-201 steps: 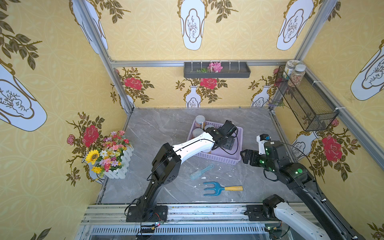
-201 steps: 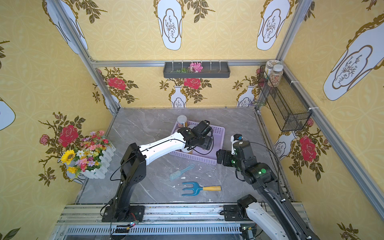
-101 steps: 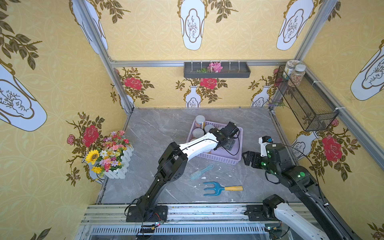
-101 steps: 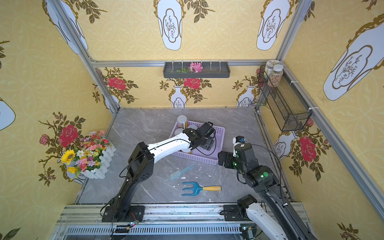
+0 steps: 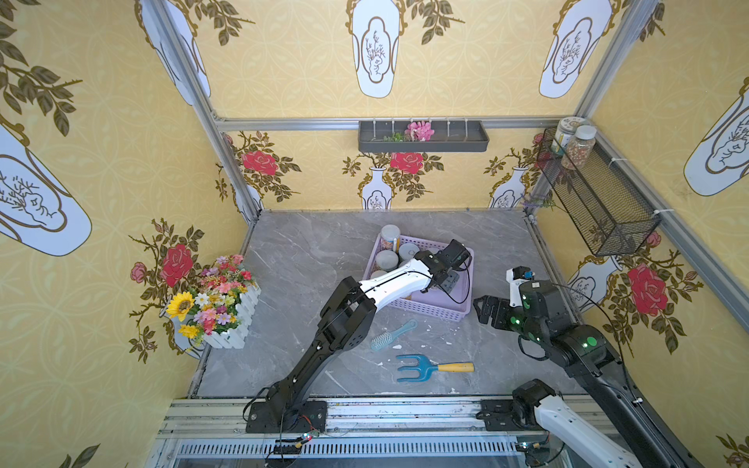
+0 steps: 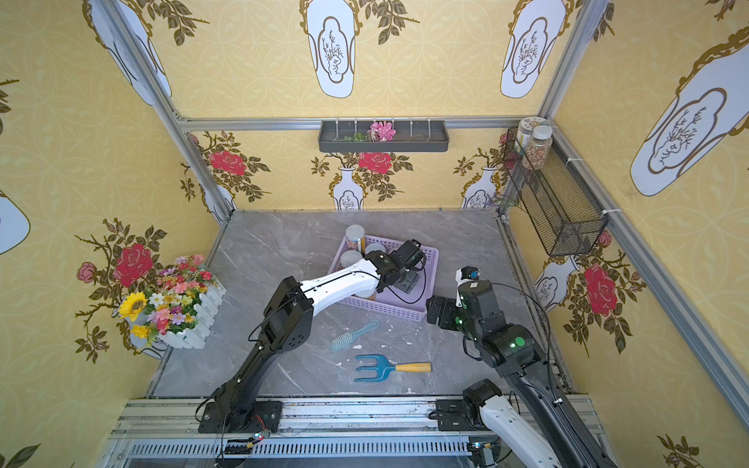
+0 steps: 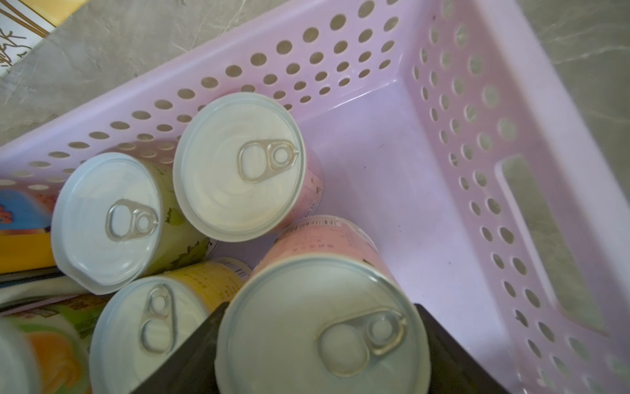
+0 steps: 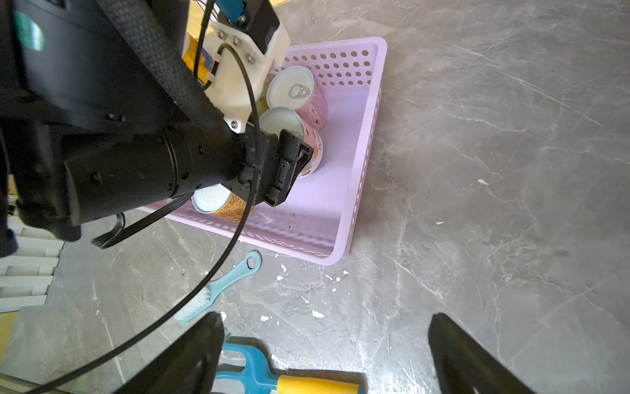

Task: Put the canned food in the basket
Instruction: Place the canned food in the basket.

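Note:
The basket's bottom is bare below, so I should move my left gripper down and let go of the pink-labelled can there, beside the pink can.
The lilac basket (image 5: 429, 310) lies mid-table with several cans (image 5: 387, 259) standing in it, a taller can (image 5: 390, 237) at its far corner. My left gripper (image 5: 446, 279) reaches into the basket. In the left wrist view it (image 7: 322, 331) is shut on a pink-labelled can (image 7: 317, 245), a black finger (image 7: 191, 351) on each side. Beside it stand a pink can (image 7: 238, 167), a green one (image 7: 105, 221) and a yellow one (image 7: 150, 331). Whether the held can touches the basket floor (image 7: 392, 177) I cannot tell. My right gripper (image 5: 486, 310) hangs open just right of the basket (image 8: 354, 191), empty.
A light blue brush (image 5: 391, 336) and a blue garden fork with a yellow handle (image 5: 429, 366) lie in front of the basket. A flower box (image 5: 215, 300) stands at the left wall. A black wire basket (image 5: 595, 194) with jars (image 5: 579, 148) and a grey trough (image 5: 423, 137) hang on the walls.
My left arm has stretched a little further right over the basket, carrying the can deeper in. The right gripper has barely shifted and stays open.

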{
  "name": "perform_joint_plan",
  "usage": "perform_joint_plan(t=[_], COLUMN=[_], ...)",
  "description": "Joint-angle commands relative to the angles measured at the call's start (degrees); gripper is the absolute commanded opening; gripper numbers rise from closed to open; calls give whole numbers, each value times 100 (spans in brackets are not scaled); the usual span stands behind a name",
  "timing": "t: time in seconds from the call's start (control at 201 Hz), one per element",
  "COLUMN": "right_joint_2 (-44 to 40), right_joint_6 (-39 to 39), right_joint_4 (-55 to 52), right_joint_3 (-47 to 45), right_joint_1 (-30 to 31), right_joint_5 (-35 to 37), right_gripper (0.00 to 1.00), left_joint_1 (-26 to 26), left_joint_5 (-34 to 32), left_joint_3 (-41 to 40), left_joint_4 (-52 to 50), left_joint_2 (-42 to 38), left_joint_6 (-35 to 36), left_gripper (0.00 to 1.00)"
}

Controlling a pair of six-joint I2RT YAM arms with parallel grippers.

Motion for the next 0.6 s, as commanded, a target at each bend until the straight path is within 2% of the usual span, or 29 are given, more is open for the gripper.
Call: perform_joint_plan(t=[0.0,0.598], right_joint_2=[37,149], right_joint_6=[5,-10], right_joint_4=[100,148], right_joint_3=[4,24], right_joint_1=[-9,-5], right_joint_5=[10,-55], right_gripper=[97,97], left_joint_1=[-3,124], left_joint_5=[-212,-640], left_joint_3=[55,337], left_joint_4=[86,-74], left_joint_2=[98,459], left_joint_6=[118,161], left_gripper=[0,0])
